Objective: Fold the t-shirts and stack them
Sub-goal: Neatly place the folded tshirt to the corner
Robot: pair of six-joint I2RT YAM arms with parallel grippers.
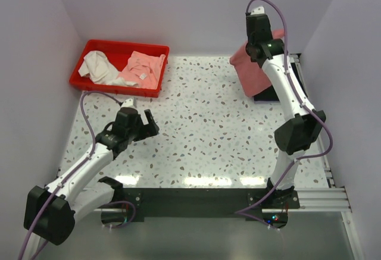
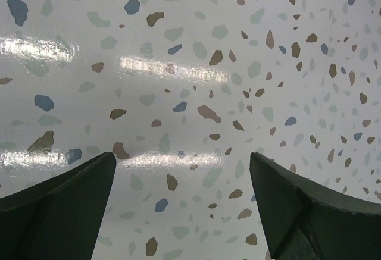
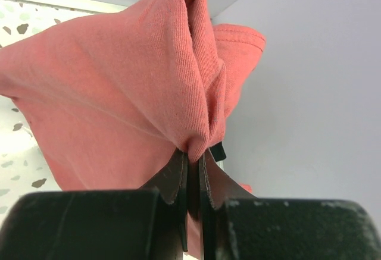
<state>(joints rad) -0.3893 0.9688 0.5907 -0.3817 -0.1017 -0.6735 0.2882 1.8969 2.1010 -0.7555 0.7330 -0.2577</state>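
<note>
My right gripper still has the rose-red t-shirt (image 1: 255, 69) hanging short of the black t-shirt's wall-side edge (image 1: 297, 77), so I need to lower it toward that edge and let go.
The rose-red t-shirt (image 1: 255, 69) hangs bunched at the far right of the table, lifted by my right gripper (image 1: 261, 49). In the right wrist view the jaws are pinched shut on a fold of this rose-red t-shirt (image 3: 119, 81), the gripper (image 3: 194, 153) holding it from above. A black t-shirt (image 1: 268, 95) lies flat under it, mostly hidden by the arm and the red cloth. My left gripper (image 1: 140, 123) is open and empty above the bare table at the left; the left wrist view shows both fingers (image 2: 65, 200) spread wide over the speckled top.
A red bin (image 1: 119, 67) at the far left holds a white garment (image 1: 100, 66) and a pink garment (image 1: 144, 68). Lilac walls close in the back and both sides. A metal rail (image 1: 315, 197) runs along the near right edge.
</note>
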